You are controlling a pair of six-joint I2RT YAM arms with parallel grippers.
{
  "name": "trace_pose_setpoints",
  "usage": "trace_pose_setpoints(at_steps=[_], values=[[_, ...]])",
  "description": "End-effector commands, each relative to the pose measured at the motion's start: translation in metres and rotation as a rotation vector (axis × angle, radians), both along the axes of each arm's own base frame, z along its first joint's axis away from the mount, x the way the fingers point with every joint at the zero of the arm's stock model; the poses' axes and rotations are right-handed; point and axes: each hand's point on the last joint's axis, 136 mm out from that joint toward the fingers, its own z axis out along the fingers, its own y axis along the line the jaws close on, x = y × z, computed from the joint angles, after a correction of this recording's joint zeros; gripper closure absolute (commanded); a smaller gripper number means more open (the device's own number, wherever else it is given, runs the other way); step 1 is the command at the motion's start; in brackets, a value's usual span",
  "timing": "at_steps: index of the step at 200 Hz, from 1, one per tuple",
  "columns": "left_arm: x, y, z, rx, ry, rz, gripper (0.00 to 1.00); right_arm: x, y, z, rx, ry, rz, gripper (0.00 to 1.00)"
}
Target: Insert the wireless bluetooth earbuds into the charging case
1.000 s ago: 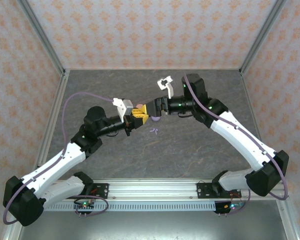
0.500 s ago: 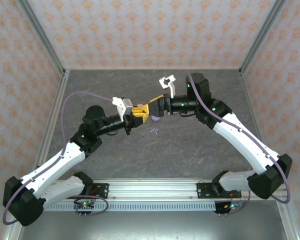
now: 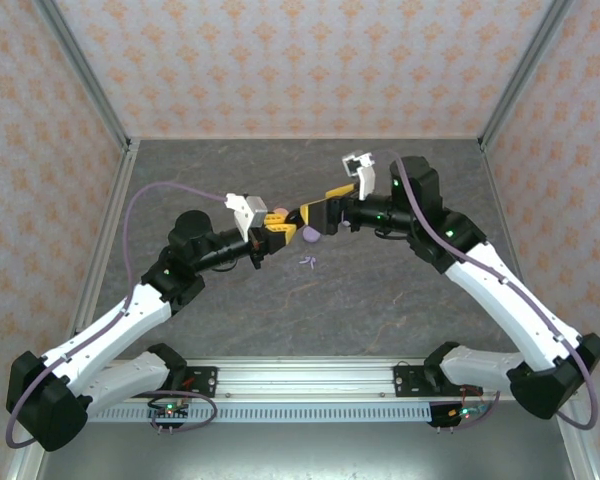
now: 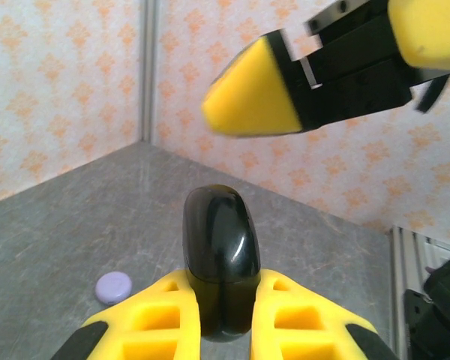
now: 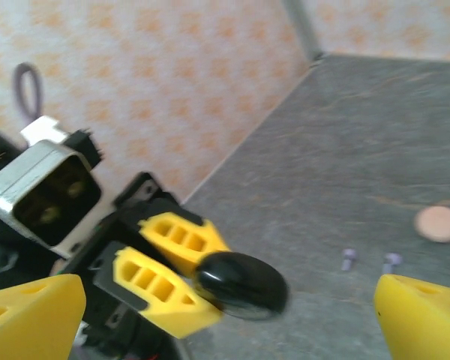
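Bare tabletop lies below the left gripper, so it needs to move away from the right gripper, go down and release the black case [image 4: 219, 251] beside the pink case.
A glossy black charging case [image 4: 219, 251] stands upright between my left gripper's [image 4: 221, 311] yellow fingers, which are shut on its lower half. From above, the left gripper [image 3: 270, 238] is mid-table, nose to nose with my right gripper [image 3: 315, 214]. The right gripper [image 5: 230, 296] is open wide, one finger [image 5: 30, 309] on each side of the frame, and the black case [image 5: 244, 285] sits just ahead of it, untouched. Two tiny lilac earbuds [image 5: 349, 259] lie on the grey table, below the grippers in the top view [image 3: 307, 262].
A lilac round case [image 3: 311, 234] lies on the table under the right gripper, also visible in the left wrist view [image 4: 114, 286]. A pink round case [image 5: 439, 223] lies beyond the earbuds. Patterned walls and metal posts enclose the table.
The right gripper has drawn back a little to the right, its wrist has turned, and its jaws stand wider. The left arm with the black case has stayed put.
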Motion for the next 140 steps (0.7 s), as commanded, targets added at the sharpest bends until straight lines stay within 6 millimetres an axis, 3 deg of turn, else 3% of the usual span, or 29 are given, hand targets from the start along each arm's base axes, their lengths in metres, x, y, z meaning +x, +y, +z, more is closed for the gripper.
trace_pose_setpoints(at_steps=[1, 40, 71, 96, 113, 140], values=[[0.023, 0.014, -0.008, 0.025, 0.040, 0.118, 1.00, 0.024, -0.042, -0.008, -0.067, -0.048, -0.257, 0.01], [0.077, 0.045, -0.045, -0.035, 0.258, 0.239, 1.00, 0.036, -0.066, -0.038, -0.076, 0.025, -0.416, 0.01], [0.121, 0.065, -0.091, 0.020, 0.465, 0.317, 1.00, 0.039, -0.070, -0.061, -0.091, 0.088, -0.451, 0.01], [0.155, 0.099, -0.127, 0.040, 0.631, 0.381, 1.00, 0.039, -0.073, -0.075, -0.128, 0.118, -0.468, 0.01], [0.169, 0.114, -0.150, 0.058, 0.729, 0.379, 1.00, 0.041, -0.075, -0.080, -0.133, 0.136, -0.488, 0.01], [0.178, 0.122, -0.182, 0.117, 0.845, 0.343, 1.00, 0.043, -0.073, -0.088, -0.152, 0.163, -0.490, 0.01]])
